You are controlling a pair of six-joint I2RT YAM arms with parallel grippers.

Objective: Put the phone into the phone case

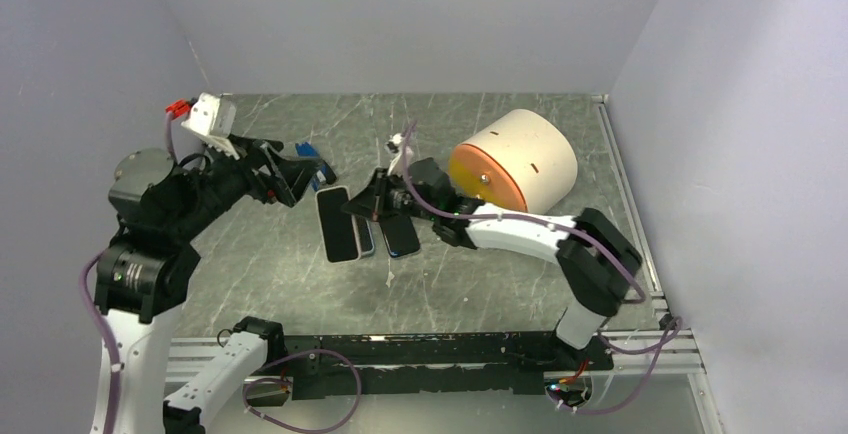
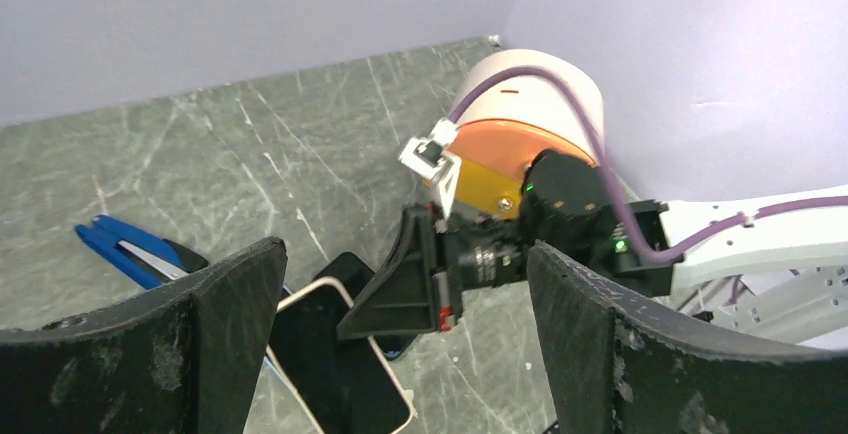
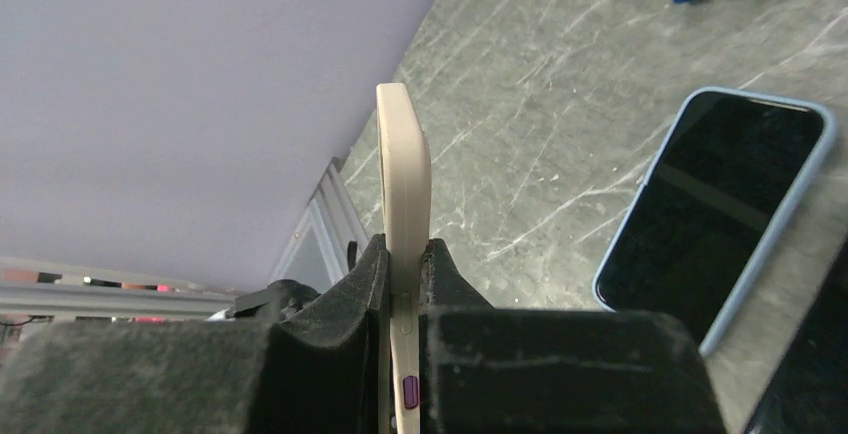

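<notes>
The held phone hangs over the light blue-rimmed phone, so my right gripper needs to move down and to the left in the top view next, onto bare table.
My right gripper [image 1: 372, 204] is shut across the thin edge of a black-screened phone with a beige case rim [image 1: 337, 224]. The right wrist view shows the phone edge-on [image 3: 403, 154], pinched between the pads [image 3: 405, 254]. In the left wrist view it lies tilted [image 2: 340, 354] with the right gripper's finger [image 2: 410, 274] over its right edge. I cannot tell if the phone sits fully in the case. My left gripper [image 1: 308, 176] is open and empty [image 2: 403, 247], hovering just left of and above the phone.
A phone with a light blue rim [image 3: 715, 214] lies flat beside the held one, and another dark phone [image 1: 400, 236] is to its right. A blue-handled tool [image 1: 308, 151] lies under the left gripper. A cream drum with an orange face [image 1: 515, 159] stands at the back right.
</notes>
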